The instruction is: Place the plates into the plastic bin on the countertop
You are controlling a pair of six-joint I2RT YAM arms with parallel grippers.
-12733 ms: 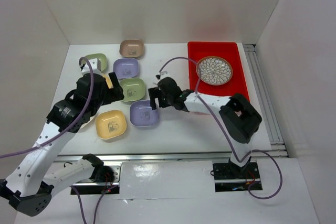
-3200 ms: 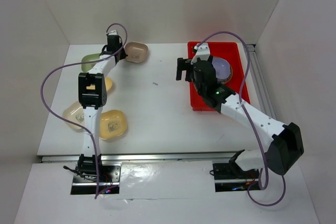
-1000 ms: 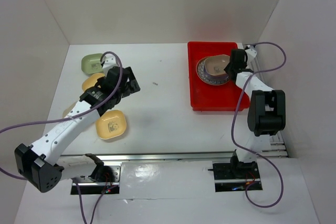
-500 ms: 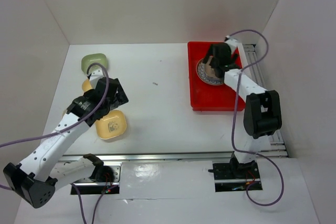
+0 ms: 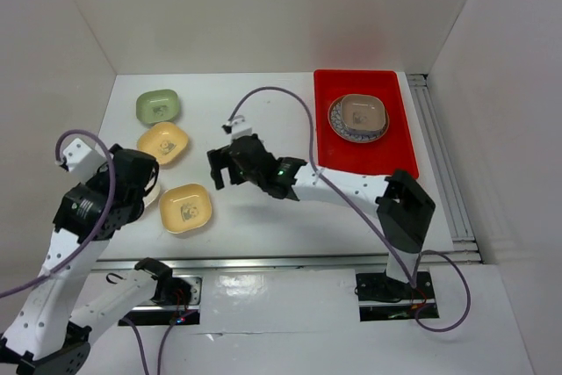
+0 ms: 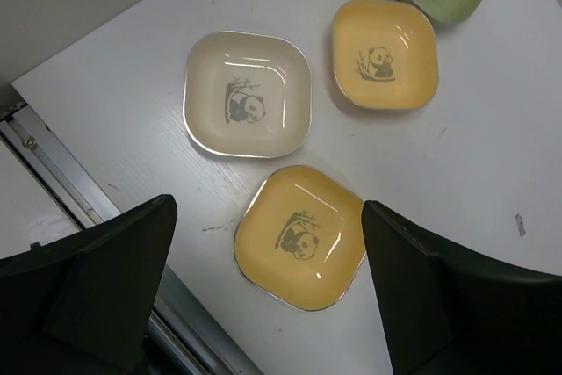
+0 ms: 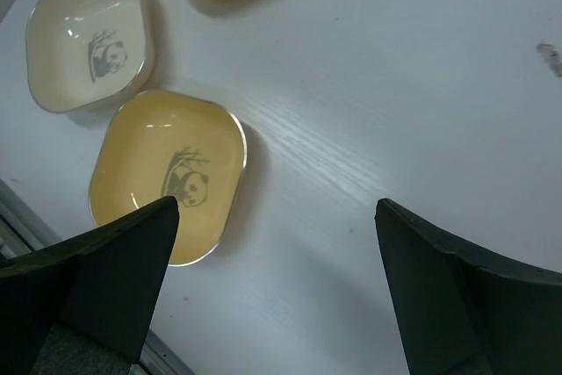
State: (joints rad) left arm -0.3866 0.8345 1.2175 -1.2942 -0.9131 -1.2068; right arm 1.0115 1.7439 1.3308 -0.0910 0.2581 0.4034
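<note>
My right gripper shifts toward the metal bar next and lowers to the near yellow dish's bin-side rim (image 5: 210, 207) (image 7: 234, 197), since that rim lies uncovered.
The red bin (image 5: 364, 151) stands at the right and holds the round brown-rimmed plate (image 5: 342, 129) with a tan-pink dish (image 5: 360, 111) stacked on it. A green dish (image 5: 159, 105), two yellow dishes (image 5: 163, 142) (image 5: 185, 208) and a cream dish (image 6: 248, 94) lie on the white table's left side. My left gripper (image 6: 268, 305) is open and empty, high above the near yellow dish (image 6: 301, 236). My right gripper (image 5: 221, 171) is open and empty, just right of that yellow dish (image 7: 167, 177). No lilac dish shows.
White walls close the table at the left, back and right. A metal rail (image 6: 70, 204) runs along the near edge beside the cream dish. A small dark speck (image 7: 551, 57) lies on the table's middle.
My right arm has left the bin and swung left to the table's middle, leaving the tan-pink dish on the round plate. My left arm has pulled back toward the near left.
</note>
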